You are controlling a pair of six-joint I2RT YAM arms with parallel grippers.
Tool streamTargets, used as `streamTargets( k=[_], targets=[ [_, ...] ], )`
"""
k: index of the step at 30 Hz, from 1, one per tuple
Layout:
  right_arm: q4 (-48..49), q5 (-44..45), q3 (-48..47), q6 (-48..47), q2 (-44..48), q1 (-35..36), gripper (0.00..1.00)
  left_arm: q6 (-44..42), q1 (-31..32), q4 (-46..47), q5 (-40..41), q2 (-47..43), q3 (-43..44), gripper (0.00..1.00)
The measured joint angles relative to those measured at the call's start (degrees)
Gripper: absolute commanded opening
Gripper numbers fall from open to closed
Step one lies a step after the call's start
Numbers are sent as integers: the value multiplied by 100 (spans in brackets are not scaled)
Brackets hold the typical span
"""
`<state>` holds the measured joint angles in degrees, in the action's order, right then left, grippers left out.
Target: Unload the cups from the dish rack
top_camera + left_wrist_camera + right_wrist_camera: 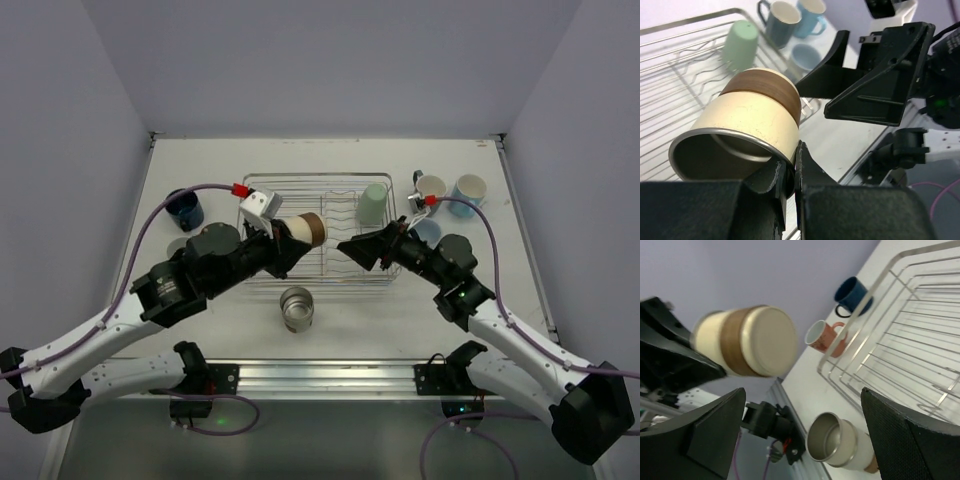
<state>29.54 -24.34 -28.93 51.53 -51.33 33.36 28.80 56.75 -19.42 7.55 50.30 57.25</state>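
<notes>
The sideways cream cup will come back and down with my left gripper and turn base-down into the tumbler's opening (297, 302), which is empty, so I can release it there.
My left gripper (283, 241) is shut on the rim of a cream cup with a brown band (304, 232), holding it on its side above the dish rack (300, 180). In the left wrist view one finger sits inside the metal-lined mouth of that cup (750, 120) and the other outside; the left gripper (791, 162) pinches the wall. My right gripper (360, 250) stands wide open, facing the cup's base (747, 342), a short gap away, with nothing between its fingers (910, 440). A mint green cup (373, 204) stands upside down in the rack's far right corner.
A metal-lined tumbler (297, 308) sits on the table in front of the rack. A navy mug (185, 210) and a salmon mug (825, 338) stand left of the rack. Right of it are a cream-lined mug (430, 188), a light blue mug (468, 190) and a pale blue cup (428, 232).
</notes>
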Motion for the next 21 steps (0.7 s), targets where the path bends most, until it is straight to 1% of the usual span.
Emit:
streamTargets(
  k=[3,6,9,15,21],
  targets=[
    [-557,210,-50,-422,94,0,99,-286,0,-1202,170,249,844,0],
    [-1032,415,-94,-758,149,0,99,-531,0,-2315,31,671,1598,0],
    [-1397,603,-153,-1014,162,0,99,-702,74,-3086,-138,1174,2044,0],
    [-1945,1141,-227,-1399,317,-7,99,-761,546,-4212,-48,1956,2140,0],
    [-2188,1447,-236,-1587,378,-31,99,-758,852,-4828,170,2194,2140,0]
  ],
)
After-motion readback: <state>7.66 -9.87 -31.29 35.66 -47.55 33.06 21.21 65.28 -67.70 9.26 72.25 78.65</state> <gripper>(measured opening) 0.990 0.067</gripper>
